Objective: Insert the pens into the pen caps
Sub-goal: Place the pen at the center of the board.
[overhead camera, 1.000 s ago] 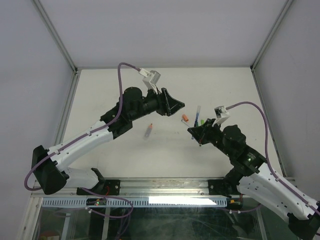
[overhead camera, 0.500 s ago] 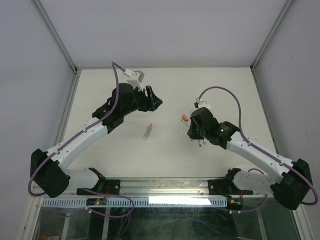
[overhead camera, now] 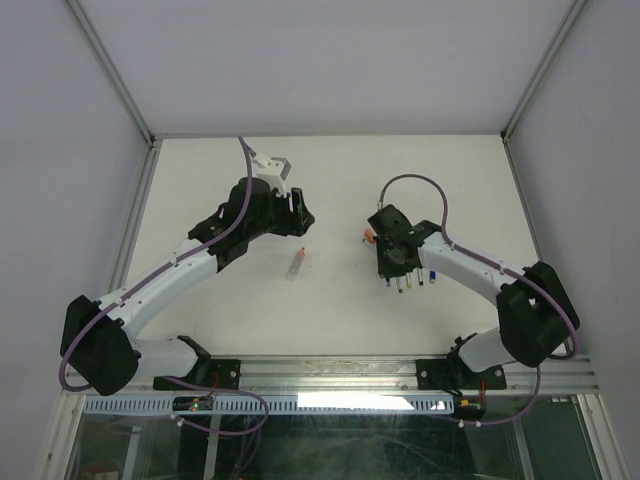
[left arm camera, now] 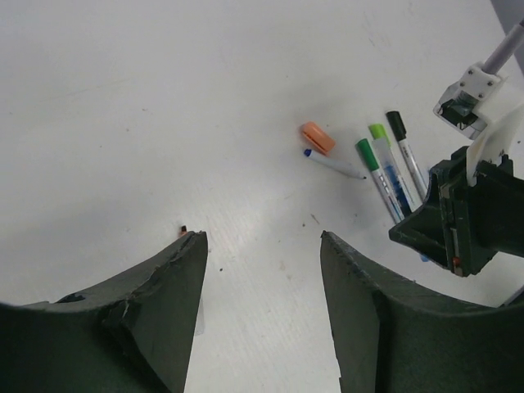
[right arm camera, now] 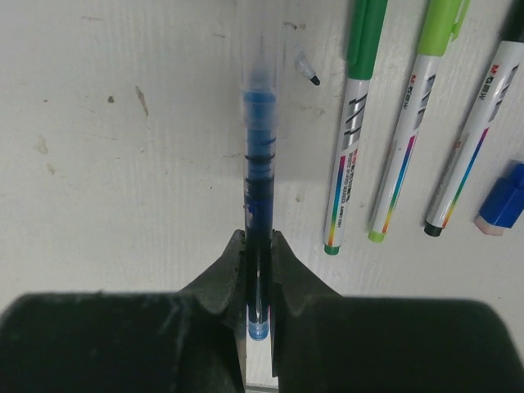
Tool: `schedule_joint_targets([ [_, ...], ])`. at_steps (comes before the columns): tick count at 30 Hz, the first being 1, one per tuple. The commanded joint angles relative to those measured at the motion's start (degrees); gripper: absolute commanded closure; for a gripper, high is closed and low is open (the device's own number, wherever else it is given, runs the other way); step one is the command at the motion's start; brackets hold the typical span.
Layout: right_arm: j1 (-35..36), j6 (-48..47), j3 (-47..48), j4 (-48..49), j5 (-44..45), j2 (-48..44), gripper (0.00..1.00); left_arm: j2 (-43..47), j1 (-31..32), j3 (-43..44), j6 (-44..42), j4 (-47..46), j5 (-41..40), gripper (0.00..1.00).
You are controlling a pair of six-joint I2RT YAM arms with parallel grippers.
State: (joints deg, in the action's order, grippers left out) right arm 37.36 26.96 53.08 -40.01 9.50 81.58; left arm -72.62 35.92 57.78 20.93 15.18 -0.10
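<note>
The blue pen still hangs above the table, so next my right gripper will move down to the bare part of the table beside the green-capped pen and let go of the blue pen there.
My right gripper (right arm camera: 258, 241) is shut on a blue pen (right arm camera: 257, 155) with a clear barrel, held low over the table and pointing away from the wrist. In the top view this gripper (overhead camera: 393, 262) sits above a row of pens (overhead camera: 408, 282). To the right of the held pen lie a green-capped pen (right arm camera: 354, 131), a light-green-capped pen (right arm camera: 413, 123), a black-capped pen (right arm camera: 479, 139) and a blue eraser (right arm camera: 501, 201). An orange cap (left arm camera: 318, 137) lies beside a thin blue-ended pen (left arm camera: 334, 164). My left gripper (left arm camera: 262, 237) is open and empty above an orange-tipped pen (overhead camera: 297, 262).
White tabletop (overhead camera: 330, 320) inside a metal frame with walls on three sides. The right arm's forearm (overhead camera: 470, 270) stretches from the right edge toward the middle. The left arm (overhead camera: 190, 265) crosses the left half diagonally.
The right arm has swung left and turned its wrist over the row of pens, still holding the blue pen. The left gripper has drawn back to the left and opened slightly.
</note>
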Motion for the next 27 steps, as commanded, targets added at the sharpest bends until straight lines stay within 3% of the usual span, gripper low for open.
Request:
schedule_joint_targets([
  [1, -1.79, -3.71, 2.58, 2.02, -2.23, 2.94, 0.98, 2.57, -0.7, -1.0, -2.56, -1.92, -2.32, 0.42],
  [12, -6.21, -9.11, 5.38, 0.02, -9.48, 7.6, 0.93, 3.41, -0.72, -1.55, -2.47, -2.17, -2.46, 0.42],
  [27, -7.48, -9.57, 4.83, 0.99, -10.4, 11.4, 0.8, 3.58, -0.7, -1.86, -2.33, -2.34, -2.27, 0.42],
])
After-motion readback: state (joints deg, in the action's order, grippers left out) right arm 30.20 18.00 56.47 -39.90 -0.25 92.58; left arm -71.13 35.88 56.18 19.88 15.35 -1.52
